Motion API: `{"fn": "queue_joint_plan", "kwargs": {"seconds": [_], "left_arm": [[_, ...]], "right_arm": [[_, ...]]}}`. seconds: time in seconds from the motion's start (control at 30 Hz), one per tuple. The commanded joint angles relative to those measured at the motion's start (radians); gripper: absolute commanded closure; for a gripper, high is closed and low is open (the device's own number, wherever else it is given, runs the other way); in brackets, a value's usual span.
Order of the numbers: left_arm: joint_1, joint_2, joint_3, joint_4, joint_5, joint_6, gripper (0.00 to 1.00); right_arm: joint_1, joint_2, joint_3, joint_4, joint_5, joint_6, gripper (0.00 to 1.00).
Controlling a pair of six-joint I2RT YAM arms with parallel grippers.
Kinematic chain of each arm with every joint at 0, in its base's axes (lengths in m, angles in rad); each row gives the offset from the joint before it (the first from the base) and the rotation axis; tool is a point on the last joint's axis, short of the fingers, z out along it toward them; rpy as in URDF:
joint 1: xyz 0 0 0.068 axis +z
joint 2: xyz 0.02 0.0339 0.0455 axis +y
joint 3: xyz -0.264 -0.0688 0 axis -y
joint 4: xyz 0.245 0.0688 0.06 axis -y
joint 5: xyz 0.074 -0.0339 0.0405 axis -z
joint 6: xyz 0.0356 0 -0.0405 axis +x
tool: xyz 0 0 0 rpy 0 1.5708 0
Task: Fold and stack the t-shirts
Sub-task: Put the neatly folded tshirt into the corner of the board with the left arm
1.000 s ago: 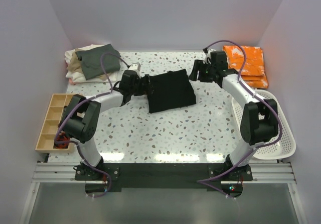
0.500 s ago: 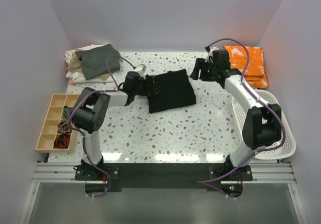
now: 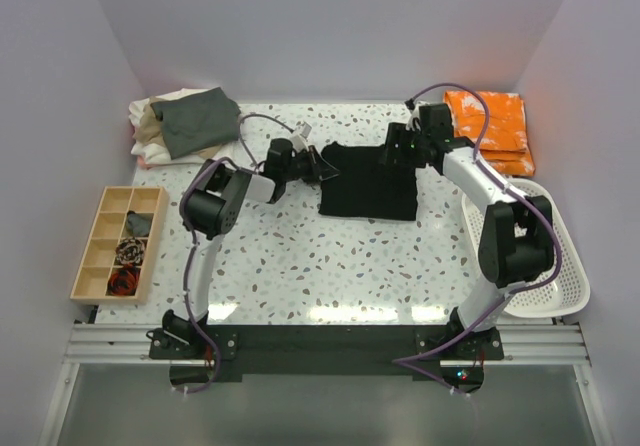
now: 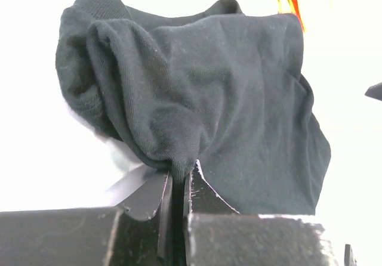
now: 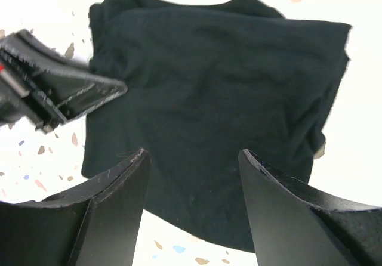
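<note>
I will lift my left gripper outward and to the left in the top view to let go of the black t-shirt (image 3: 368,182) over the stack (image 3: 194,123), as folded t-shirts lie there.
The black t-shirt (image 3: 368,182), partly folded, lies at mid-table. My left gripper (image 3: 327,171) is shut on a bunched fold at the shirt's left edge; in the left wrist view the cloth (image 4: 239,99) is pinched between the closed gripper (image 4: 179,176) tips. My right gripper (image 3: 394,152) hangs open just over the shirt's far right part. Its wrist view shows the shirt (image 5: 221,69) spread below the wide-apart gripper (image 5: 194,155), nothing held, with the left gripper (image 5: 65,87) at the shirt's left edge. Folded grey-green, tan and cream t-shirts (image 3: 185,124) are stacked at the back left.
An orange folded pile (image 3: 492,126) lies at the back right. A white basket (image 3: 560,266) stands at the right edge. A wooden compartment tray (image 3: 112,241) with small items sits at the left edge.
My left gripper reached right and shut on the shirt's left edge. The shirt shifted right and its outline changed. The right gripper moved slightly, now over the shirt's far right part.
</note>
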Motion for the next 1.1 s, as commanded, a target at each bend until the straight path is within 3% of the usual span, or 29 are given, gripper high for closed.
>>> {"fn": "queue_joint_plan", "kwargs": {"seconds": [0.0,0.2,0.3,0.43,0.57,0.77,1.07], "left_arm": [[-0.012,0.051,0.136,-0.090,0.031,-0.011,1.00],[-0.012,0.016,0.248,-0.231,0.018,0.108,1.00],[-0.012,-0.061,0.317,-0.434,-0.090,0.283,1.00],[-0.006,-0.173,0.427,-0.660,-0.335,0.501,1.00],[0.038,-0.213,0.606,-0.838,-0.429,0.664,1.00],[0.173,-0.207,0.833,-1.062,-0.500,0.814,1.00],[0.428,-0.143,1.041,-1.165,-0.578,0.937,1.00]], "right_arm": [[-0.006,-0.009,0.012,0.010,-0.004,-0.015,0.35],[-0.009,-0.016,0.005,0.007,0.009,-0.014,0.35],[-0.006,-0.019,-0.001,0.007,0.016,-0.012,0.35],[-0.008,-0.011,-0.007,0.009,0.013,-0.008,0.35],[-0.008,-0.002,-0.008,0.015,-0.004,0.000,0.36],[-0.008,0.003,-0.009,0.021,-0.016,0.003,0.36],[-0.008,0.026,-0.002,0.021,-0.033,0.000,0.36]]}}
